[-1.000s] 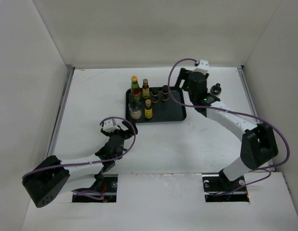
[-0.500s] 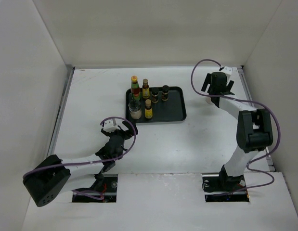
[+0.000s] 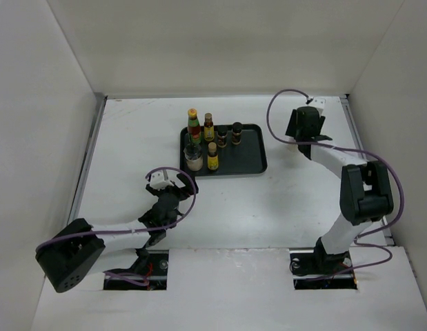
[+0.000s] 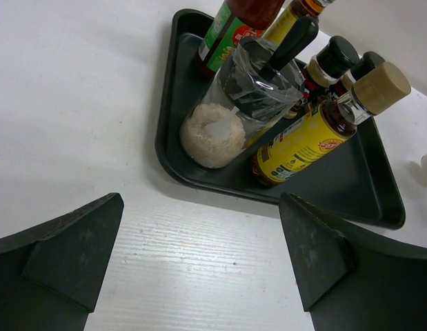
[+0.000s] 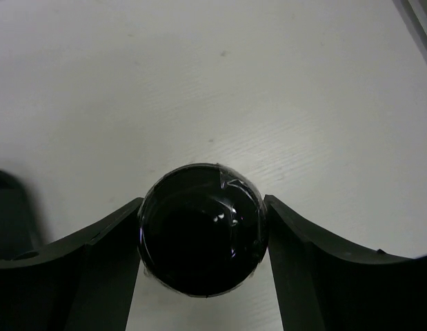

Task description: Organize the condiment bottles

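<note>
The right gripper carries its jar to the left in the top view over the tray's bare far corner (image 3: 253, 132) (image 5: 6, 210) next, then lowers and releases it.
Several condiment bottles stand in the black tray (image 3: 258, 164): a red bottle with a yellow cap (image 3: 194, 127), a yellow-labelled bottle (image 3: 212, 157), a whitish jar (image 3: 194, 159) and small dark-capped ones (image 3: 236, 132). One more jar is held off the table at the back right, hidden from above under my right gripper (image 3: 306, 131). In the right wrist view its black round cap (image 5: 203, 238) fills the gap, and both fingers (image 5: 103, 262) press its sides. My left gripper (image 4: 201, 210) hangs open over bare table, short of the tray's near corner (image 4: 173, 162), facing the whitish jar (image 4: 214, 138).
White walls close in the table on the left, back and right. A metal rail (image 3: 351, 121) runs along the right edge, close to my right gripper. The tray's far right part (image 3: 251, 153) holds nothing.
My right arm swung from beside the tray to the back right, came down over the lone jar, and its jaws narrowed onto the cap. The left arm stayed put.
</note>
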Tool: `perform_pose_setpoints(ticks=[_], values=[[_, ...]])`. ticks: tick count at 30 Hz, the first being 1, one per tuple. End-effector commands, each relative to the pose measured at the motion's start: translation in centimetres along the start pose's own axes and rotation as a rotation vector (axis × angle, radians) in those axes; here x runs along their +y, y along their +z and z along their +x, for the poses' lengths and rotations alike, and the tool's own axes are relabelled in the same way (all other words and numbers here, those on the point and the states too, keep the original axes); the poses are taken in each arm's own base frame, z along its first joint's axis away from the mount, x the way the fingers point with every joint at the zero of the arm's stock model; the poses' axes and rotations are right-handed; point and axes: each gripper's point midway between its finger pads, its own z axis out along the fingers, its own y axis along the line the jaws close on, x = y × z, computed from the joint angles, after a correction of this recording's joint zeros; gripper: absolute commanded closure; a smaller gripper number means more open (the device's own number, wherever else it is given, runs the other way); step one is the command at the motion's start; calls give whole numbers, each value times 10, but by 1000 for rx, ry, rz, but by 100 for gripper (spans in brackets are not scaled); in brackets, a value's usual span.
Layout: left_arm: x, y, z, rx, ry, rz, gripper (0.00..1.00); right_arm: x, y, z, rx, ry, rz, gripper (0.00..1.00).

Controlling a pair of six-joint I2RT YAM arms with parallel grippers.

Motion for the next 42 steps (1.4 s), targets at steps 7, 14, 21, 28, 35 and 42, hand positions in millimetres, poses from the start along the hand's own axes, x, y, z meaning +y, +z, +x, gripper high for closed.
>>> perform_pose_setpoints(ticks=[7,14,21,28,35,42], values=[[-25,3,-21,-49,-85,61,0,143,-65,-80,-244,32,-324,49],[-25,2,-21,-50,-86,64,0,190,-50,-68,-219,10,-381,48],[-23,3,-21,-54,-84,53,0,200,-32,-53,-192,15,-376,46],[-22,4,-21,-52,-82,52,0,202,-22,-33,-157,7,-360,31],[-24,3,-22,-52,-86,60,0,192,-39,-51,-191,36,-340,18],[-25,2,-25,-59,-90,65,0,180,-71,-76,-232,61,-347,10]])
